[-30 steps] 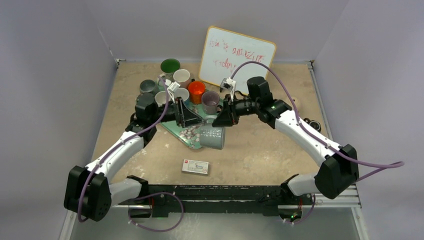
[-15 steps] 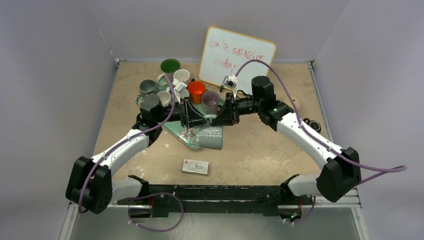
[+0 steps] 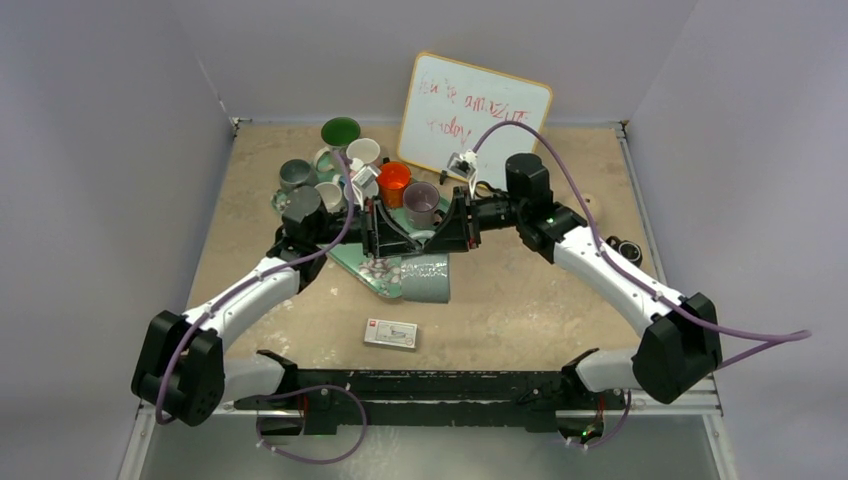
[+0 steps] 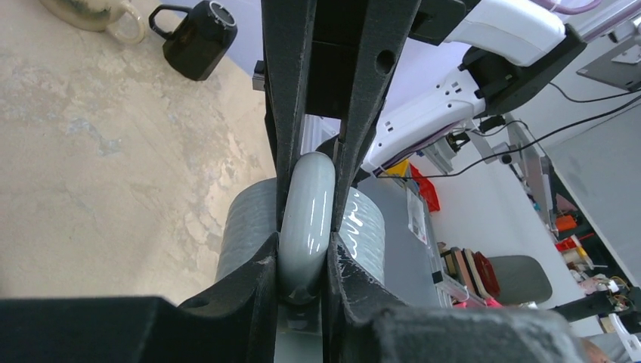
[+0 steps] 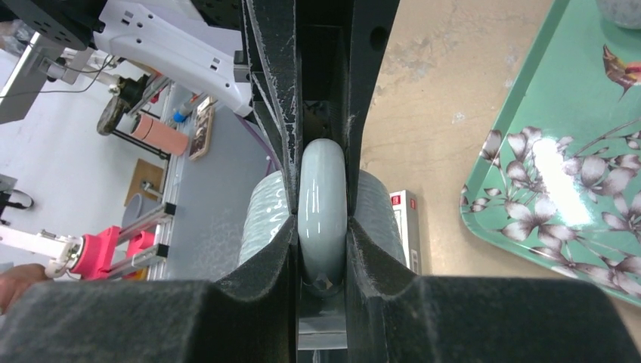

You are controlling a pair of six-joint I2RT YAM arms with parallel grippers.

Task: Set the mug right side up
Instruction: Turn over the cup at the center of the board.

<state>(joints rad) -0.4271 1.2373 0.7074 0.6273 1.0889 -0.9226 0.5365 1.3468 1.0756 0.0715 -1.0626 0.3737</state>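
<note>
The sideways mug will next be turned by my left gripper down and to the left in the top view onto the tray's near side, then released where cups leave room.
The grey ribbed mug (image 3: 426, 280) is held up in the air near the green tray's front edge, handle up. My left gripper (image 3: 392, 238) and right gripper (image 3: 446, 234) meet over it from opposite sides, and both are shut on its handle. In the left wrist view my gripper (image 4: 305, 261) clamps the glossy grey handle (image 4: 308, 212), with the ribbed body (image 4: 246, 231) behind and the other arm's fingers (image 4: 286, 91) coming in from above. In the right wrist view my gripper (image 5: 323, 242) pinches the same handle (image 5: 323, 197). The mug is held up off the table.
A green floral tray (image 3: 360, 262) holds several cups, among them an orange one (image 3: 393, 181) and a green one (image 3: 340, 131). A whiteboard (image 3: 475, 110) stands at the back. A small white box (image 3: 391, 333) lies near the front. A black mug (image 3: 627, 249) sits at the right.
The left gripper has moved slightly right and the right gripper has hardly moved; they meet over the mug. The mug has hardly moved and both grippers now clamp its handle.
</note>
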